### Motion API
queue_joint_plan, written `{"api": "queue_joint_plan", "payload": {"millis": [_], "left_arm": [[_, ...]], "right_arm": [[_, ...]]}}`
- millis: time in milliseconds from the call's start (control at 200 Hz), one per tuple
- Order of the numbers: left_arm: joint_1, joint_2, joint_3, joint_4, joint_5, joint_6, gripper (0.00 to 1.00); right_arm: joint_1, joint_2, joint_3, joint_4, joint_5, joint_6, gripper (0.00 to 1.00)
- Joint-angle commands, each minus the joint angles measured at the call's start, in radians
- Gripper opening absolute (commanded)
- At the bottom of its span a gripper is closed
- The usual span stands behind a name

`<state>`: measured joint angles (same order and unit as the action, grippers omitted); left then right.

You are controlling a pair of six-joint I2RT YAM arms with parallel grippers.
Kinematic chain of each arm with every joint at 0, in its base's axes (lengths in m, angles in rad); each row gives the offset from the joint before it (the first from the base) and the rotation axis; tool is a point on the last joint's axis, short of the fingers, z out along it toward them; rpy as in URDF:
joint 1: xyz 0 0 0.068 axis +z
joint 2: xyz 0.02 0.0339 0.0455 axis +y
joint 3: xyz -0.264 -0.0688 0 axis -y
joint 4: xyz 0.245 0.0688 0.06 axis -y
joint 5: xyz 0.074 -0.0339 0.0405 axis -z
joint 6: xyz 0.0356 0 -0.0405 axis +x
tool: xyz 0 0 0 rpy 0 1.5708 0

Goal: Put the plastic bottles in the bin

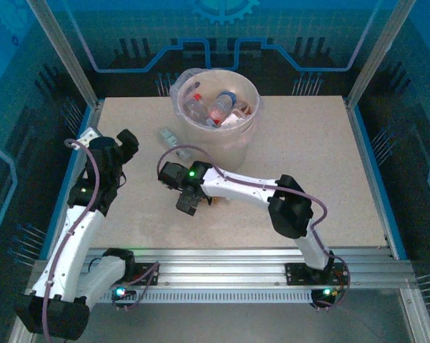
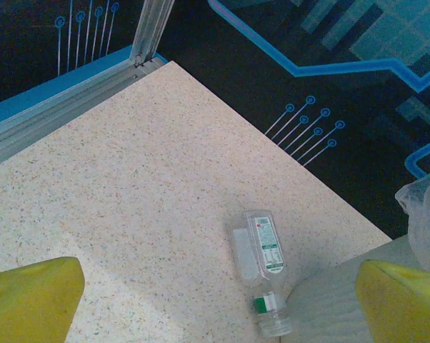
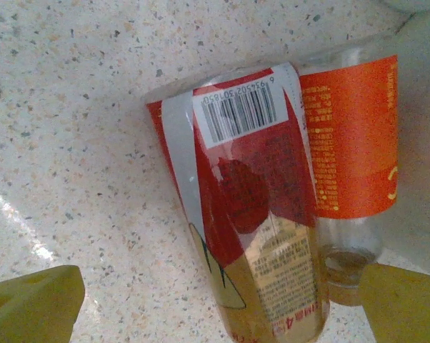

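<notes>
My right gripper lowers onto the red label near the barcode end (image 3: 245, 168) next and slips a finger between the bottles, because the orange-labelled bottle (image 3: 351, 143) lies close alongside it.
Several plastic bottles lie inside the bin (image 1: 190, 77), a round beige-white bucket at the back of the table. One clear bottle with a green label (image 1: 168, 136) (image 2: 263, 263) lies on the table just left of the bin. My left gripper (image 1: 126, 145) (image 2: 218, 314) hovers open near it, and the bottle lies ahead between the yellow fingertips (image 2: 31, 300). My right gripper (image 1: 187, 203) (image 3: 218, 314) is open, low over a red-labelled bottle (image 3: 247, 221) and an orange-labelled bottle (image 3: 351, 143) lying side by side.
The bin's wall (image 2: 329, 304) and its clear liner (image 2: 423, 211) rise just right of the green-label bottle. The table's left rail (image 2: 51, 114) and back edge lie beyond it. An aluminium frame post (image 1: 61, 50) stands at the back left corner.
</notes>
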<state>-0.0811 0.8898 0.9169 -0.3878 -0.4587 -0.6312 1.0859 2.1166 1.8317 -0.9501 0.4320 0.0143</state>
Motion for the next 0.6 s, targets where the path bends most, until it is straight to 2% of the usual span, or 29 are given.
{"api": "queue_joint_plan", "payload": {"millis": [0, 590], "left_arm": [[0.011, -0.011, -0.016, 0.027, -0.026, -0.02, 0.99], [0.014, 0.002, -0.022, 0.045, -0.018, -0.03, 0.99]], "right_arm": [[-0.027, 0.039, 0.048, -0.015, -0.038, -0.033, 1.0], [-0.05, 0.126, 0.071, -0.009, -0.151, -0.047, 1.0]]}}
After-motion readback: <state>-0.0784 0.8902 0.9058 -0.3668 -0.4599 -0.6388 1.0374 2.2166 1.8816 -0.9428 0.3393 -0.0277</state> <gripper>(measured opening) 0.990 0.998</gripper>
